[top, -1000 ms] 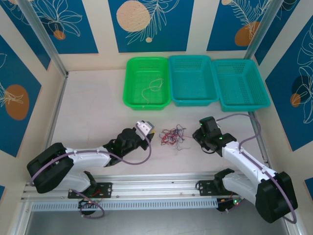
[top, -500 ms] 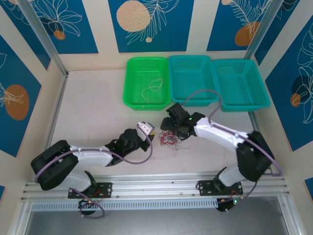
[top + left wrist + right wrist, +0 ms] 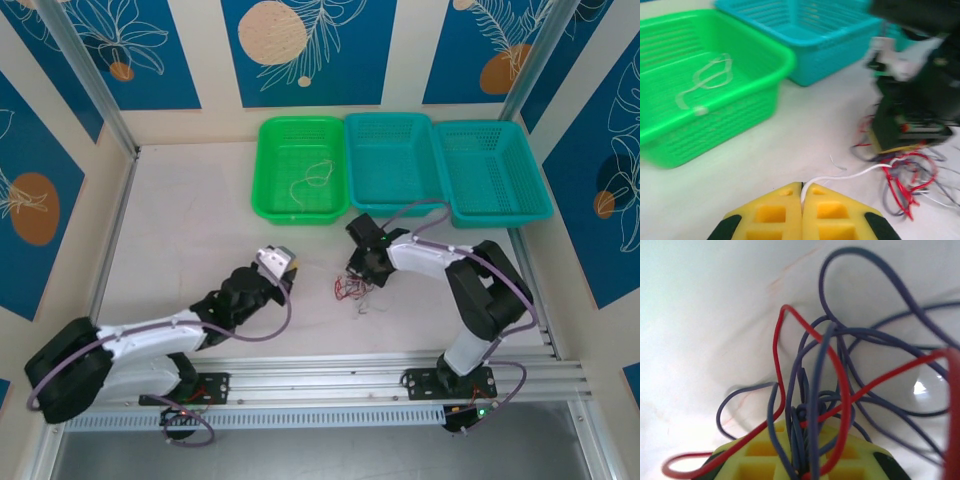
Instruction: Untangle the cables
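My right gripper draws the knot away from my left gripper over the tabletop before the teal baskets next and releases it, since the white cable [image 3: 840, 177] enters the pile.
The tangle of cables [image 3: 351, 288] lies on the table between the arms, red and dark purple wires [image 3: 905, 177] bunched under the right arm's head. My right gripper [image 3: 363, 270] stands over the tangle, shut on a knot of purple and red cables [image 3: 812, 420] that loop out across the table. My left gripper [image 3: 283, 262] sits left of the tangle, shut on a thin white cable [image 3: 840, 177] that runs from between its yellow fingers [image 3: 832, 215] to the pile. Another beige cable [image 3: 312, 177] lies coiled in the green basket [image 3: 272, 200].
Three baskets stand along the back: green, a teal one [image 3: 395, 205] and a second teal one [image 3: 540, 210] at the right. An aluminium rail [image 3: 330, 375] crosses the near edge. Open table surface [image 3: 180, 230] lies left of the tangle.
My right arm swung left from the table's right side onto the tangle and closed on it. My left gripper drew back to the left, pulling the white cable out of the pile.
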`<state>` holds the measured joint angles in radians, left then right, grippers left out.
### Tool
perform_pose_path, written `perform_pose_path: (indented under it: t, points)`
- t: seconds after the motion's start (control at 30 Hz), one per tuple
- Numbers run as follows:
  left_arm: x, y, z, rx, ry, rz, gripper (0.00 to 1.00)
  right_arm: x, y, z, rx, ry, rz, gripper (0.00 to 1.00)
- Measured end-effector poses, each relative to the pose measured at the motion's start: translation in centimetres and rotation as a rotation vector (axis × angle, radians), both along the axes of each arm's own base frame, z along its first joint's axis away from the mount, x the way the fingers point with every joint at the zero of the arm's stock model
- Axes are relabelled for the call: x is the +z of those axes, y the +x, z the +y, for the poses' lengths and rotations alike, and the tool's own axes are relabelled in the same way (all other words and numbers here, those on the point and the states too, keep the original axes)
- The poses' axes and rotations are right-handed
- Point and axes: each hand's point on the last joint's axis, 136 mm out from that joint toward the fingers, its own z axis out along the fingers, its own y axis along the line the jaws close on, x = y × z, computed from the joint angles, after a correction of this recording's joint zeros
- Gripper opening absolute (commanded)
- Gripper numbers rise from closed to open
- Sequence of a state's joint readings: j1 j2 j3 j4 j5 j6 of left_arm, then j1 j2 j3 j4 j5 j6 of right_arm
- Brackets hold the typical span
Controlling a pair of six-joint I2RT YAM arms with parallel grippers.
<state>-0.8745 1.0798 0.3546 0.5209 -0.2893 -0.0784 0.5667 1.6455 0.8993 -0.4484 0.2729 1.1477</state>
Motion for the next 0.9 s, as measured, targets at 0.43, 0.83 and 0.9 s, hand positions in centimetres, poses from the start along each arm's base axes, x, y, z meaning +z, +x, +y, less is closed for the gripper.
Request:
perform_pose_path:
  t: [0.43, 0.83, 0.9]
  points:
    - [0.4, 2.3, 15.5, 0.534, -0.173, 0.107, 0.00, 3.6, -0.8, -12.2, -0.351, 0.031, -0.169, 0.00]
    - [-5.4, 2.1, 11.7, 0.378, -0.157, 0.328, 0.00, 6.1, 0.7, -7.9, -0.128, 0.109, -0.251, 0.10]
    - [-4.1, 2.1, 11.5, 0.359, -0.183, 0.304, 0.00, 6.6, 0.7, -6.9, -0.086, 0.119, -0.261, 0.21]
